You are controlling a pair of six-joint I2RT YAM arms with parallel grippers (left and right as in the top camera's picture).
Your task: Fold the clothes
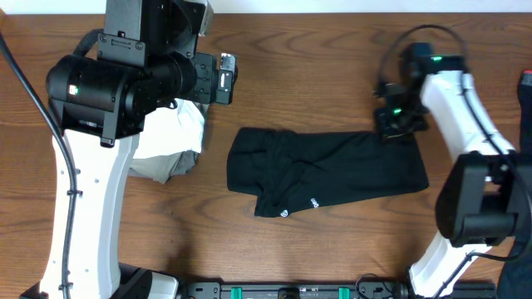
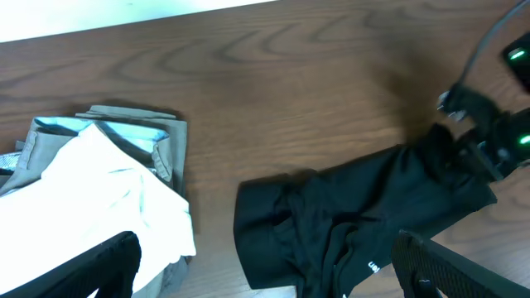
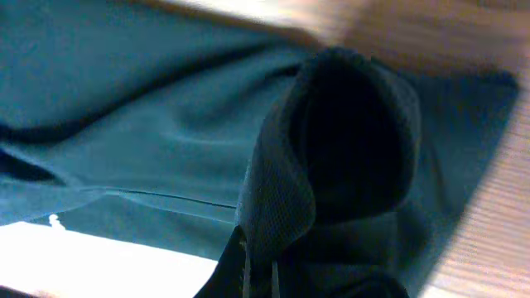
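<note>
I will next move my right gripper to the left in the overhead view and down to let go of the T-shirt's fold, because the T-shirt's middle [image 1: 349, 164] [image 3: 170, 141] is below it on that side.
The black T-shirt [image 1: 332, 166] lies crumpled lengthwise in the middle of the table, with small white marks near its front edge. In the left wrist view the T-shirt [image 2: 356, 207] runs from the centre to the right. My right gripper [image 1: 397, 124] sits on the shirt's far right corner, shut on a raised fold of the black fabric [image 3: 348, 124]; the right gripper [image 3: 265, 277] pinches it low in its own view. My left gripper [image 1: 223, 79] hangs open above the table's far left, holding nothing. Its fingers [image 2: 91, 269] frame the shirt's left end from above.
A stack of folded white and grey clothes [image 1: 170, 141] lies left of the black shirt, partly under the left arm; the stack [image 2: 99, 182] shows at the left of the left wrist view. Bare wooden table [image 1: 316, 75] lies behind the shirt.
</note>
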